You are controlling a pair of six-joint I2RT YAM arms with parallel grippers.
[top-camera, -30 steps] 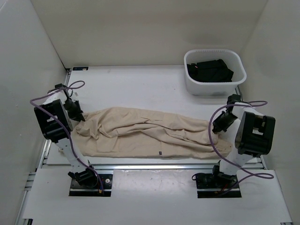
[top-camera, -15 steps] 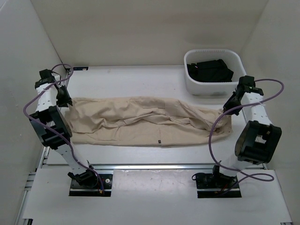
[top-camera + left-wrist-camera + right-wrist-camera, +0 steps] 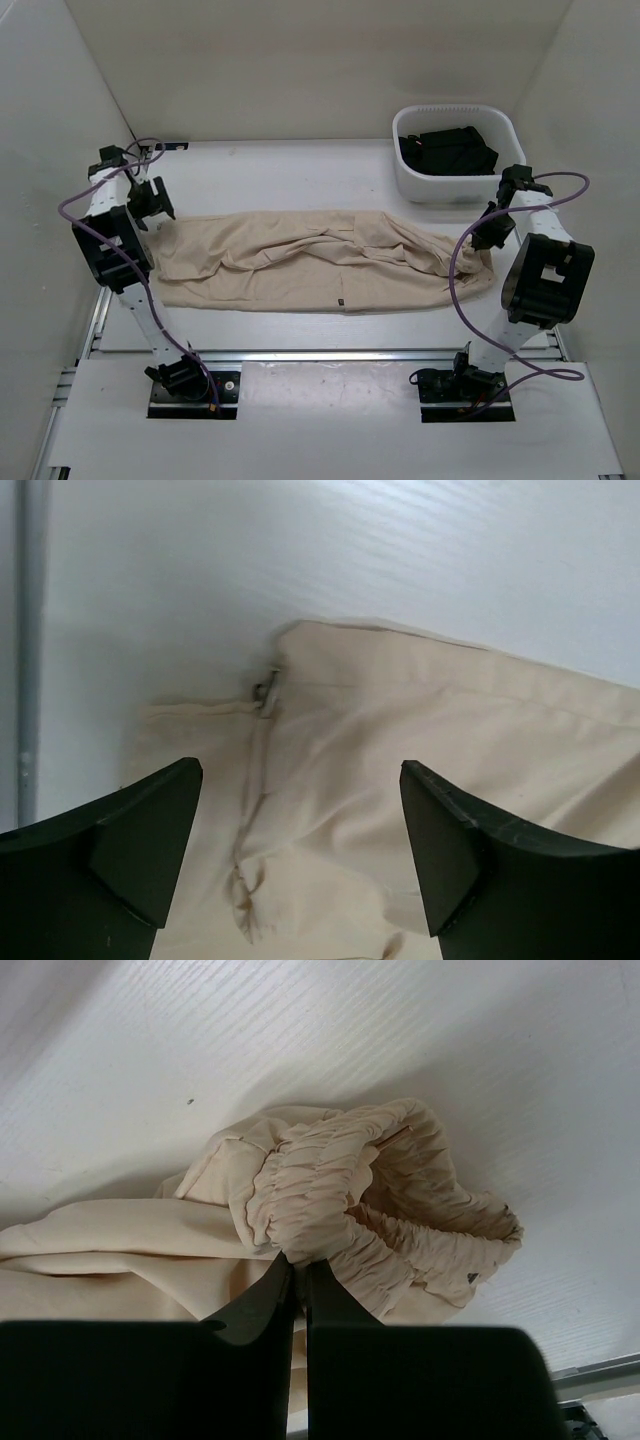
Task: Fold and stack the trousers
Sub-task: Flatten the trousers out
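The robot's right gripper is going to pull the trousers' waistband outward next, onto the bare part of the tabletop beside the white basket, and let go of it there, because that space is free.
The light beige trousers (image 3: pixel 300 265) lie stretched left to right across the white table, with a small dark label (image 3: pixel 342 299) near their front edge. My left gripper (image 3: pixel 150 203) hovers open over the trousers' left end, nothing between its fingers. In the left wrist view that gripper (image 3: pixel 300 780) stands wide above the flat cloth (image 3: pixel 420 730). My right gripper (image 3: pixel 486 230) is shut on the gathered elastic waistband at the right end. In the right wrist view its closed tips (image 3: pixel 298 1265) pinch the bunched waistband (image 3: pixel 330 1180).
A white basket (image 3: pixel 455 190) holding dark folded clothes (image 3: pixel 447 150) stands at the back right, just behind the right arm. White walls close in the table on the left, back and right. A metal rail runs along the table's near edge.
Both arms swung to the back and pulled the trousers straighter. The left gripper then opened and let go of the left end, which now lies flat. The right gripper stays shut on the waistband.
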